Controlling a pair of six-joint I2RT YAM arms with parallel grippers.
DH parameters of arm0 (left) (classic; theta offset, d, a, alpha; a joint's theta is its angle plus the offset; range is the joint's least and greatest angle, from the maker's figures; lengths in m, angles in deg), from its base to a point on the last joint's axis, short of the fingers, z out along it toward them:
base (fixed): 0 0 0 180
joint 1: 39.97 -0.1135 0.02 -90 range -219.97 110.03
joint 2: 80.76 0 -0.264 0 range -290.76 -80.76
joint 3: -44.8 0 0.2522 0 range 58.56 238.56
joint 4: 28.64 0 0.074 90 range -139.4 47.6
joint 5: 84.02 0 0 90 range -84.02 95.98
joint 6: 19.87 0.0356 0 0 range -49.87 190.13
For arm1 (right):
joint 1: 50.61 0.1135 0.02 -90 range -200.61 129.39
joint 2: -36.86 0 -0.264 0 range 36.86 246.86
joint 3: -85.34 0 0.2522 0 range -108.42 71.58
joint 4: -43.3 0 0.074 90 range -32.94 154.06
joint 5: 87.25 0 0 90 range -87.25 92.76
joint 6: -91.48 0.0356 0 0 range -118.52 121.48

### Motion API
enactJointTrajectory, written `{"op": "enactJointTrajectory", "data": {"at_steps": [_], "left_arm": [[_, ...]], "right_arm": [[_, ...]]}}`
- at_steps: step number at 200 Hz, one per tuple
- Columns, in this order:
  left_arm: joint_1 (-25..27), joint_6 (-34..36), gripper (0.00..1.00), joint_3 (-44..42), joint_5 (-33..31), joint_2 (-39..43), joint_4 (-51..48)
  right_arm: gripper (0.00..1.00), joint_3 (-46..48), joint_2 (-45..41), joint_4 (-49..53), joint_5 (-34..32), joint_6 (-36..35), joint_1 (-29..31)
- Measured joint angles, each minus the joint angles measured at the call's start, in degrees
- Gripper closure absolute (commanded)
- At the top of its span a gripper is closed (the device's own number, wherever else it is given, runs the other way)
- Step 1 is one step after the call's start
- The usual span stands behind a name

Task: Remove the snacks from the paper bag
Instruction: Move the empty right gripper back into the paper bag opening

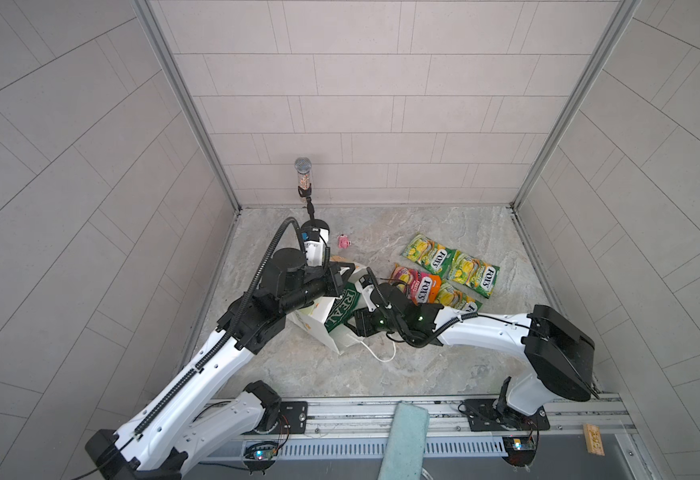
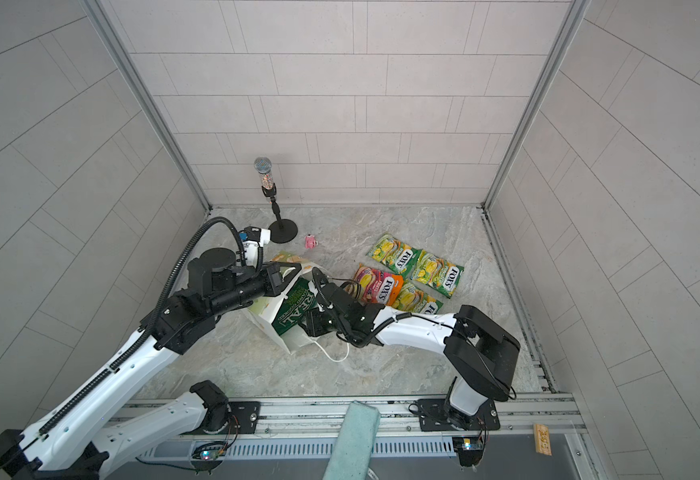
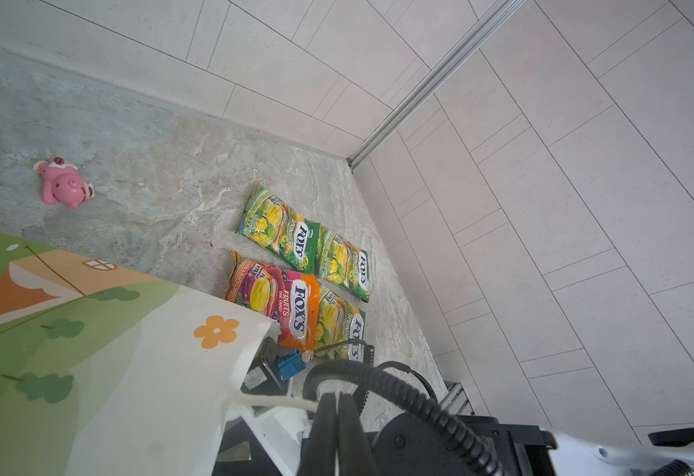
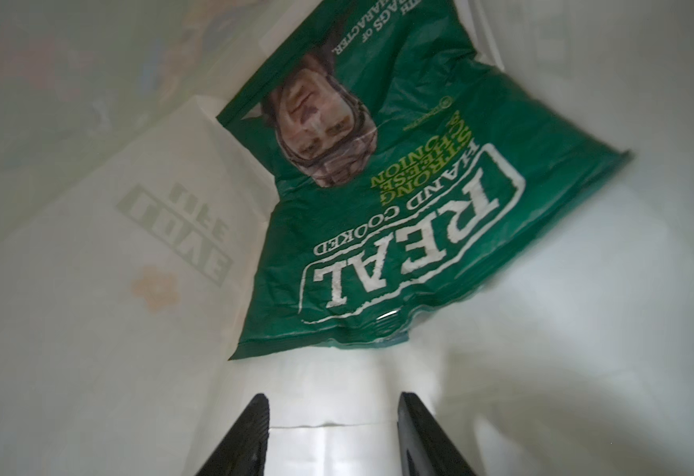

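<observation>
The open fingers of my right gripper are still short of the crisp bag's near edge (image 1: 350,313) (image 4: 354,327), so they should go deeper into the paper bag to close on it.
The white paper bag (image 1: 319,330) lies tipped over at the table's middle, its mouth facing the right arm. My left gripper (image 3: 338,399) is shut on the bag's white cord handle (image 3: 271,402) and holds the mouth up. Inside lies the dark green "REAL" crisp bag (image 4: 378,206), also seen in both top views (image 1: 340,309) (image 2: 294,316). My right gripper (image 4: 335,397) is open inside the bag, a little short of the crisp bag's near edge and holding nothing. Three green-yellow FOX'S packets (image 1: 429,253) (image 1: 475,274) (image 1: 456,301) and a pink-orange one (image 1: 416,286) lie on the table to the right.
A small pink toy (image 1: 344,241) lies behind the bag, near a microphone on a stand (image 1: 303,178) at the back wall. The bag's other cord handle (image 1: 381,353) trails on the table. A teal cloth (image 1: 406,440) hangs over the front rail. Tiled walls enclose three sides.
</observation>
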Motion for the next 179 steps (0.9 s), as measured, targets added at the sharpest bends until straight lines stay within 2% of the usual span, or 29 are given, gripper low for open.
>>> {"op": "enactJointTrajectory", "data": {"at_steps": [85,136,179], "left_arm": [[0.00,-2.56,1.00,0.02,-2.23,-0.66,1.29],[0.00,-5.07,1.00,0.66,-2.82,-2.29,2.99],[0.00,-6.14,1.00,1.90,-4.46,-2.60,3.74]], "right_arm": [[0.47,-8.22,6.36,11.56,-9.60,4.46,0.11],[0.47,-12.59,10.51,14.19,-12.39,6.67,0.11],[0.48,-15.23,13.66,13.84,-12.26,7.72,0.11]]}}
